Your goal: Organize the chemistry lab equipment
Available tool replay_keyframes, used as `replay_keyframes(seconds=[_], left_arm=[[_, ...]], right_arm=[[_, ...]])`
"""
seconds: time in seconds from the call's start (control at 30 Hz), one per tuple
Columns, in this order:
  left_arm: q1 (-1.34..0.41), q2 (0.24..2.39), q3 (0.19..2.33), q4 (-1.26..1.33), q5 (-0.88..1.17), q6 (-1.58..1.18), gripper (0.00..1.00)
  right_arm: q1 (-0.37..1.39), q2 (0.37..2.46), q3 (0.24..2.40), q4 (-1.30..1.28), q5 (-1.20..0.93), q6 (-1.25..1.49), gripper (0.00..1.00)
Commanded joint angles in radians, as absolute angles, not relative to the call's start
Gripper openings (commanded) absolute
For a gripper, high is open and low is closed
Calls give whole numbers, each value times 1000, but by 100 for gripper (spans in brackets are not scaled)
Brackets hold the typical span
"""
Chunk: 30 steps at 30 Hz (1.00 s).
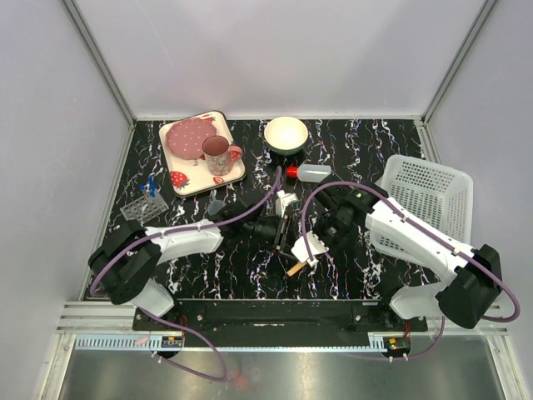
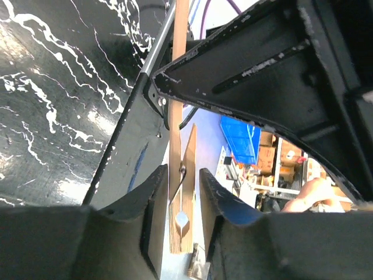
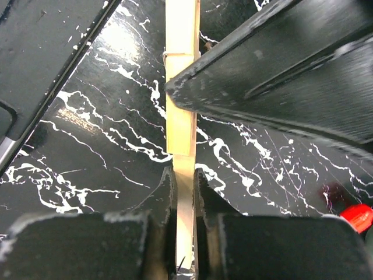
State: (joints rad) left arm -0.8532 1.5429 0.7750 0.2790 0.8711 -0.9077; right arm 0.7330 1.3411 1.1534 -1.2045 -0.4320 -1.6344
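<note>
My right gripper moves outward and across over the white basket's bottom next and releases the stick, since the basket stands to its right in the top view.
A thin wooden stick, a spring clamp of two pale slats, hangs between both arms at the table's middle front. My left gripper is open around its sprung end; the left jaw sits close beside the wood and the right jaw stands a little off it. My right gripper is shut tight on the other end of the stick, low over the black marbled table. A red-capped translucent bottle lies behind the grippers. The clear grid rack with blue-capped tubes stands at the left. A tiny clear cup sits near my left arm.
A white plastic basket stands at the right behind my right arm. The strawberry-print tray with a pink mug and a white bowl stand at the back.
</note>
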Motion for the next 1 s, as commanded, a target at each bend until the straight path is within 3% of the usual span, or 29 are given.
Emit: replay_keyframes(seconds=[0.0,0.2,0.43,0.7,0.97], left_arm=[[-804,1415,727,371,819,-936,44],[-726,1177,762,73,628,-771,80],[-667,916,879,-392,255,-522,99],[-589,698,942,-650,-176,-330,99],[-588,709,942,-799,-435,-247,99]], right_arm=[[738,1296,1180,-1219,-451,-1562,2],[721,1270,1207,-1229,-546,-1467,1],[646,1258,1272,-1232,-633,-1313,2],[479,1201,1345,-1177,-788,-1071,0],[261,1123,1296,-970,-807,-723,0]])
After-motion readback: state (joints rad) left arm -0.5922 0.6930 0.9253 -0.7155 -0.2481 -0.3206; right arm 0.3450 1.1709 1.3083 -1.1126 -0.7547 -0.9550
